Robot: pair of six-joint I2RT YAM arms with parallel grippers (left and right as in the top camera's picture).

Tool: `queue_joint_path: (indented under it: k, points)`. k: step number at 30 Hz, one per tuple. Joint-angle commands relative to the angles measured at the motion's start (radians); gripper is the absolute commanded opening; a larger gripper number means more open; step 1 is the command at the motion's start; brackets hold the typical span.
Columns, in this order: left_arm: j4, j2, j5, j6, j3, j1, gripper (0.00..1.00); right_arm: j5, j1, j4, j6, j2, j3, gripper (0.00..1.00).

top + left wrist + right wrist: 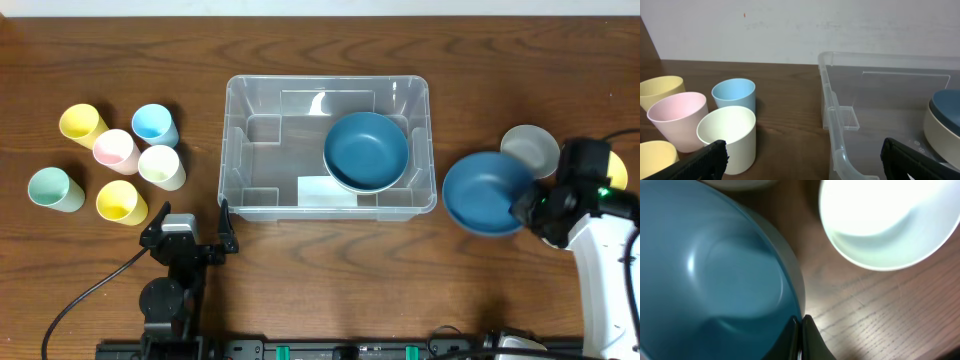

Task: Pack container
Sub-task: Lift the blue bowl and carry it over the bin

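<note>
The robot's right gripper goes up and outward next, across the container's side, then down over the dark blue bowl inside (366, 151), because the bowl's top is open.
The clear plastic container (245, 110) sits mid-table with one dark blue bowl (366, 150) inside at its right end; its near left corner shows in the left wrist view (837, 125). My right gripper (527, 207) is shut on the rim of a second dark blue bowl (484, 192), right of the container; the right wrist view shows the fingers (800, 330) pinching that rim (715, 280). My left gripper (190, 229) is open and empty, in front of the container's left corner.
A pale grey bowl (531, 149) lies behind the held bowl; it shows in the right wrist view (885, 225). Several pastel cups (160, 165) stand at the left, also in the left wrist view (730, 135). A yellow item (620, 172) lies behind the right arm.
</note>
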Motion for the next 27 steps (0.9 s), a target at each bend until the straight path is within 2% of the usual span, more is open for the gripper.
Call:
queue_joint_path:
  k: [1,9,19,23,27]
  points:
    - [-0.035,-0.006,-0.011,0.014,-0.018,-0.003,0.98,-0.003,-0.009,-0.026,-0.015,0.002,0.095,0.01]
    - [-0.035,-0.006,-0.011,0.014,-0.018,-0.003,0.98,-0.055,-0.009,-0.046,-0.025,0.0,0.205,0.01]
    - [-0.035,-0.006,-0.011,0.014,-0.018,-0.003,0.98,-0.27,0.001,-0.064,-0.106,-0.003,0.361,0.01]
    - [-0.035,-0.006,-0.011,0.014,-0.018,-0.003,0.98,-0.356,0.054,-0.041,-0.112,-0.003,0.381,0.01]
    - [-0.035,-0.006,-0.011,0.014,-0.018,-0.003,0.98,-0.359,0.177,0.011,-0.094,0.008,0.38,0.02]
